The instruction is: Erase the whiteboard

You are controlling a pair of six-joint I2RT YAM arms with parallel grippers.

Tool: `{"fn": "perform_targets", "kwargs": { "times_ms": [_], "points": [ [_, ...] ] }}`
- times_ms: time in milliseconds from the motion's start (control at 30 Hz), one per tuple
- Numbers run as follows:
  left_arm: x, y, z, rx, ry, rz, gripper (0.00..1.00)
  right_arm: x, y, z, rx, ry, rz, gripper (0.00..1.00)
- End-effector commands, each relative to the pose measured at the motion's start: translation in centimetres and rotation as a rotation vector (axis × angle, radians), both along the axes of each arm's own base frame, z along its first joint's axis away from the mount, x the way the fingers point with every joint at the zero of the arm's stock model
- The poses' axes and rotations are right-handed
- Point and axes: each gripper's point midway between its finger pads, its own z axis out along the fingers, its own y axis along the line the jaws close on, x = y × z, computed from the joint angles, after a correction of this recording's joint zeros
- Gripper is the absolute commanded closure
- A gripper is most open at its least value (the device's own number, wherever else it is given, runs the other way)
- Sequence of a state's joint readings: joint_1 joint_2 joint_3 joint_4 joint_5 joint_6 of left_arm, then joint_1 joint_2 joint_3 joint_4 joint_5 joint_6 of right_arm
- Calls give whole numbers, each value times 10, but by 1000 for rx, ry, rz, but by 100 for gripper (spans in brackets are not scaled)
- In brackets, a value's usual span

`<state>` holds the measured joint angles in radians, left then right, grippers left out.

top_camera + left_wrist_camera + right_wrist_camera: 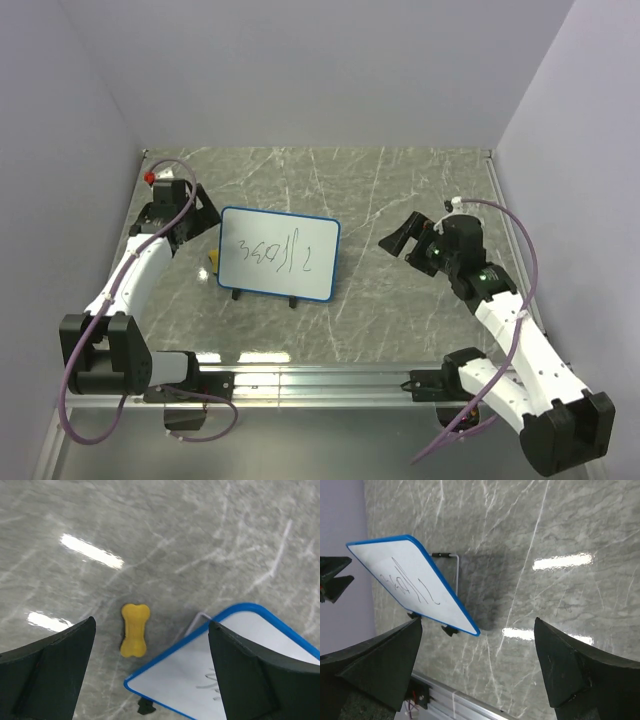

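The whiteboard's nearest upper corner (336, 222) (412, 539) is to the left of my right gripper in the top view and is clear of handwriting. I need to move that way, with my fingers on both sides of the whiteboard's rim.
The whiteboard (279, 254) stands tilted on small black feet at the table's middle left, blue-rimmed, with dark handwriting on it. It also shows in the left wrist view (220, 665) and in the right wrist view (410, 580). A small yellow bone-shaped eraser (134, 630) lies on the table just left of the board; in the top view only a bit of the eraser (213, 259) peeks out at the board's left edge. My left gripper (203, 212) is open and empty above the eraser and the board's left corner. My right gripper (407, 237) is open and empty, well right of the board.
The grey marble table (380, 190) is walled by pale panels at the back and sides. An aluminium rail (320, 380) runs along the near edge. A wire stand (451, 565) props the board from behind.
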<state>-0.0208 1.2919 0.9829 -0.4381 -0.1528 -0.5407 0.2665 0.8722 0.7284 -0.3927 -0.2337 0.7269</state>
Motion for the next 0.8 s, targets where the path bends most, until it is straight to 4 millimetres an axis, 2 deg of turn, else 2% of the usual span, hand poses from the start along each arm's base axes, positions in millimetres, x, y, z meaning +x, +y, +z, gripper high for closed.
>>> {"fn": "perform_targets", "kwargs": {
  "times_ms": [0, 67, 100, 133, 233, 300, 333, 400, 433, 467, 500, 600, 767],
  "points": [
    [3, -22, 23, -85, -38, -103, 1, 7, 10, 31, 31, -80, 51, 0],
    [2, -37, 22, -145, -55, -172, 1, 15, 14, 40, 50, -118, 61, 0],
    [-5, -38, 7, -151, -31, -171, 1, 17, 20, 42, 63, -122, 98, 0],
    [-8, -38, 3, -166, -29, -147, 1, 21, 26, 48, 80, -147, 125, 0],
    [-18, -26, -16, -128, 54, -97, 1, 31, 45, 52, 102, -156, 238, 0],
    [-25, -18, -22, -92, 97, -68, 1, 38, 53, 46, 122, -148, 280, 1],
    [-27, -15, -21, -85, 99, -50, 1, 42, 58, 53, 150, -191, 315, 1],
    [-34, -11, -20, -68, 117, -32, 1, 46, 66, 42, 186, -165, 354, 1],
    [-37, -9, -17, -62, 109, -25, 2, 53, 67, 46, 201, -196, 366, 1],
    [-39, -8, -17, -59, 114, -24, 2, 51, 72, 45, 227, -190, 406, 2],
    [-42, -7, -16, -54, 114, -20, 3, 56, 75, 36, 242, -166, 416, 2],
    [-51, -6, -13, -47, 112, -16, 7, 70, 80, 29, 250, -158, 444, 4],
    [-62, 2, -22, -11, 141, 11, 10, 90, 93, 17, 288, -124, 495, 7]
  ]
}}
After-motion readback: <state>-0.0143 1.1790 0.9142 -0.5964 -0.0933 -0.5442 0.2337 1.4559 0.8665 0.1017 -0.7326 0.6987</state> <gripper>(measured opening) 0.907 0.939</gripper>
